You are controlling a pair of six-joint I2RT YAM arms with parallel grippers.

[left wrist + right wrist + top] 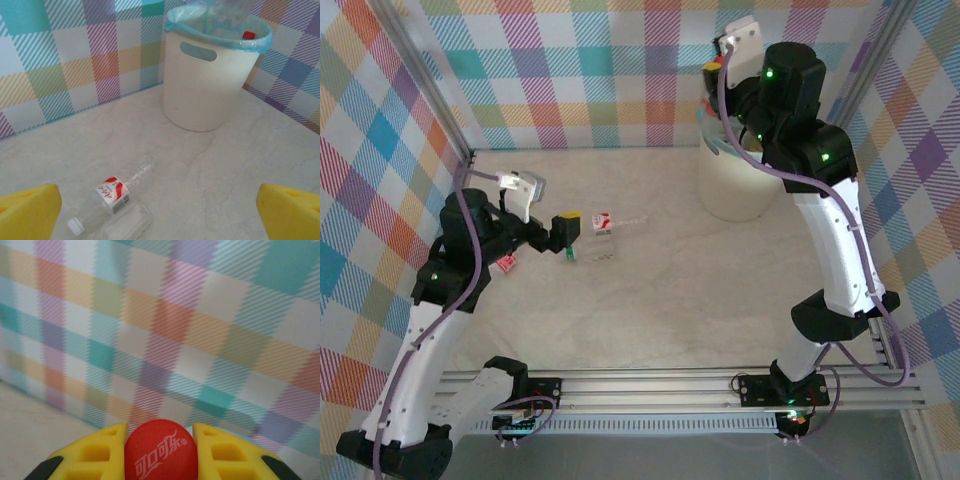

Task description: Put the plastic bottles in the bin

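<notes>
The right gripper tilts downward over the bin's opening next and releases the red-capped bottle, since that bagged opening lies below it.
Two clear plastic bottles lie side by side on the table: one with a red-and-white label and white cap, and a plain one. My left gripper hovers open just before them, its yellow fingertips wide apart. The white bin with its blue bag stands at the back right, a red cap showing inside. My right gripper is shut on a red bottle cap; its clear bottle hangs over the bin.
A small red thing lies by the left arm's forearm. Checked walls close in the back and both sides. Bare marble-look tabletop spreads between the bottles and the bin.
</notes>
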